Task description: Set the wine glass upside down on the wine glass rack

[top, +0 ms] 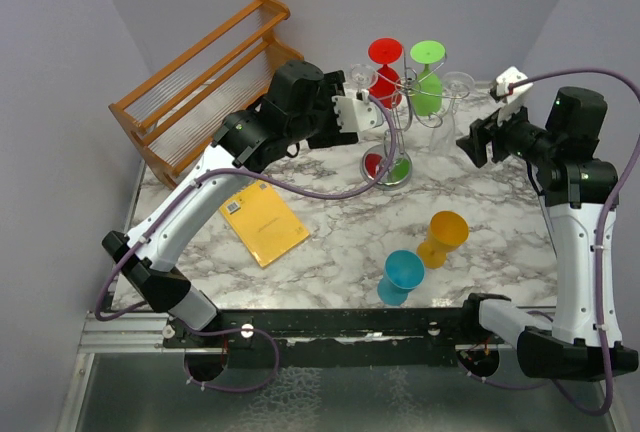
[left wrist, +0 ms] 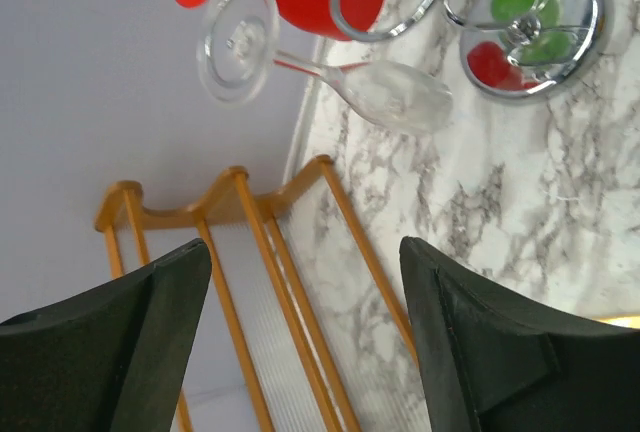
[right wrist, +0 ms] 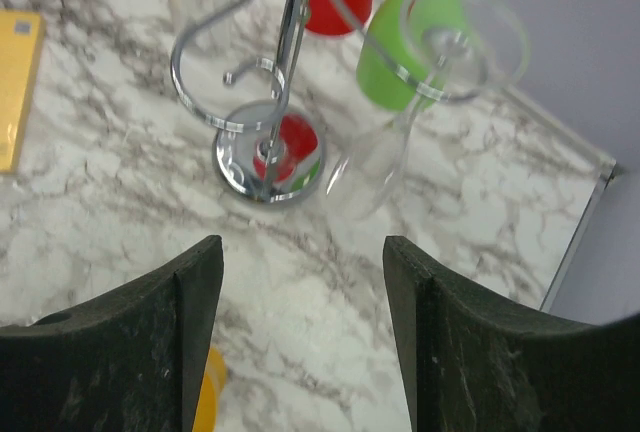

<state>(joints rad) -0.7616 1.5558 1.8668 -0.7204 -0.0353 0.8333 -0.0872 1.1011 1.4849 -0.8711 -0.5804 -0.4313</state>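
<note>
My right gripper should next move back and down onto the rim of the orange glass (top: pixel 463 220), because that glass is still standing upright on the table, off the rack.
The silver wine glass rack (top: pixel 396 170) stands mid-table on its round shiny base (left wrist: pixel 530 32) (right wrist: pixel 268 158). A clear wine glass (top: pixel 362 80) hangs upside down from the rack's left arm, its foot (left wrist: pixel 238 40) up and its bowl (left wrist: pixel 402 98) down. My left gripper (top: pixel 366 112) (left wrist: pixel 305 262) is open just short of it, with nothing between the fingers. A second clear glass (top: pixel 455 87) (right wrist: pixel 455 42) hangs on the right arm. My right gripper (top: pixel 473 142) (right wrist: pixel 303 252) is open and empty, a little back from that glass. A red glass (top: pixel 385 77) and a green glass (top: pixel 428 77) also hang there.
A slatted wooden rack (top: pixel 205 77) stands at the back left, and it also shows behind my left fingers (left wrist: pixel 150 332). A yellow booklet (top: pixel 265 222) lies left of centre. An orange glass (top: pixel 443 237) and a blue glass (top: pixel 400 277) stand near the front. Walls close in the back and sides.
</note>
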